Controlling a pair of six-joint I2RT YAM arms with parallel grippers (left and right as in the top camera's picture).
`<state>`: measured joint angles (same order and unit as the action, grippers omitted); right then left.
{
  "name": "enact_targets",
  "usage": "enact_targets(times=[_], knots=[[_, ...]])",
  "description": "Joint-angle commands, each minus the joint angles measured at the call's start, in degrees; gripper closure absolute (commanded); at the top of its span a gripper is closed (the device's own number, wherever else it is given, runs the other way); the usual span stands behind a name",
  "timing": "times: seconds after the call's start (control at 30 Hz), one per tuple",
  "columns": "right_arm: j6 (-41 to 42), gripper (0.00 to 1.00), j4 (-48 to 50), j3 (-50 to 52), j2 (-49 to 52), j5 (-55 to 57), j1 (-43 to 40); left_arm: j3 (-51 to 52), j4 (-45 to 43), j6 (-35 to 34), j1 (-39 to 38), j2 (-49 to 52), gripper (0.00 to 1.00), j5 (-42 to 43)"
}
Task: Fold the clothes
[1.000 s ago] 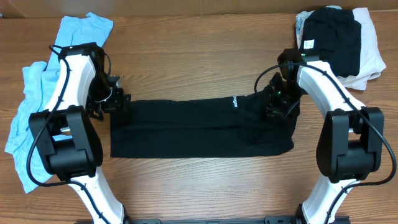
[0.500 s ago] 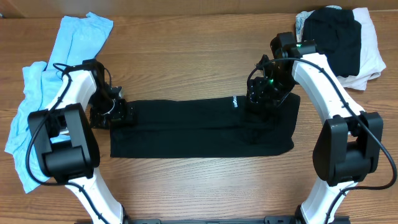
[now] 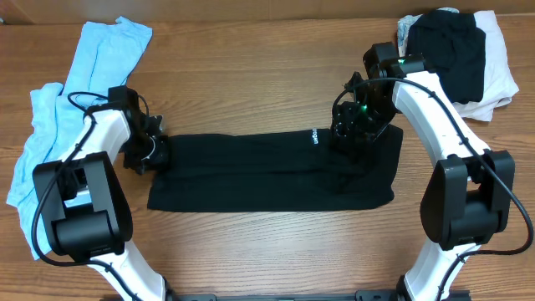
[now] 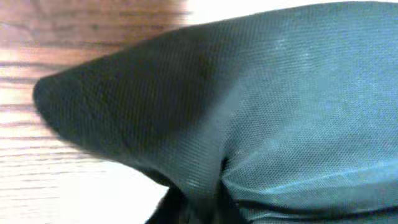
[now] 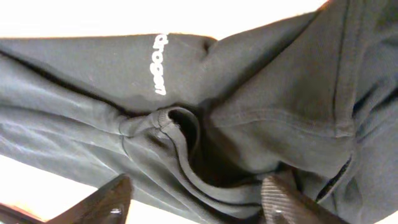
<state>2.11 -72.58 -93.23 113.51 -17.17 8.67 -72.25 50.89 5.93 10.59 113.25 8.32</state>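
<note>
The left gripper needs to lift the pinched end of the long folded black T-shirt next, carry it over toward the lettering [image 3: 315, 137] and then let it go.
The black T-shirt [image 3: 267, 171] lies folded into a long strip across the middle of the wooden table, with white lettering [image 3: 315, 137] near its upper edge. My left gripper [image 3: 155, 155] is at the strip's upper left corner, shut on a pinch of the black T-shirt [image 4: 249, 112], which fills the left wrist view. My right gripper [image 3: 351, 134] hovers low over the upper right part, just right of the lettering [image 5: 159, 63]. It is open [image 5: 196, 202], its two fingers [image 5: 106, 202] standing either side of a raised collar fold [image 5: 180, 134]. A light-blue shirt [image 3: 92, 67] lies crumpled at the far left.
A pile of folded black and white clothes [image 3: 460, 54] sits at the back right corner. Bare wooden table [image 3: 251, 75] stretches behind the black strip and in front of it, up to both arm bases at the near edge.
My left gripper has come down onto the strip's left corner and shut on it. My right gripper moved up and left from the right end towards the lettering, then stayed.
</note>
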Motion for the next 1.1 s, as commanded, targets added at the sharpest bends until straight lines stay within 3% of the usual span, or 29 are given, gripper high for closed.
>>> enact_targets(times=[0.0,0.07,0.2,0.27,0.53,0.63,0.8,1.07], knots=[[0.96,0.44,0.61,-1.29,-2.03,-0.37,-0.09,2.69,-0.85,-1.75,0.11,4.26,0.96,-1.99],[0.96,0.68,1.27,-1.27,-2.03,-0.42,-0.09,-0.5,1.33,-2.1,0.55,4.26,0.96,-2.54],[1.16,0.87,2.82,-1.22,-2.01,-1.6,-0.09,-10.45,7.43,-2.08,1.44,4.26,0.96,-2.54],[1.18,0.92,3.39,-1.22,-1.97,-2.6,-0.09,-16.02,10.58,-2.03,1.75,4.26,0.96,-2.64],[2.43,0.93,4.46,-0.9,-1.97,-2.67,-0.09,-31.61,20.63,3.41,1.64,4.26,0.96,-6.95],[2.43,0.93,4.52,-0.9,-1.97,-2.67,-0.11,-32.17,21.77,3.63,1.31,4.26,0.96,-8.92],[2.43,0.92,4.42,-0.9,-1.97,-2.64,-0.15,-32.17,22.58,3.72,-1.09,4.26,0.96,-4.37],[2.64,0.9,4.42,-0.9,-1.97,-2.58,-0.15,-32.17,23.87,3.04,-11.26,4.26,0.96,-2.49]])
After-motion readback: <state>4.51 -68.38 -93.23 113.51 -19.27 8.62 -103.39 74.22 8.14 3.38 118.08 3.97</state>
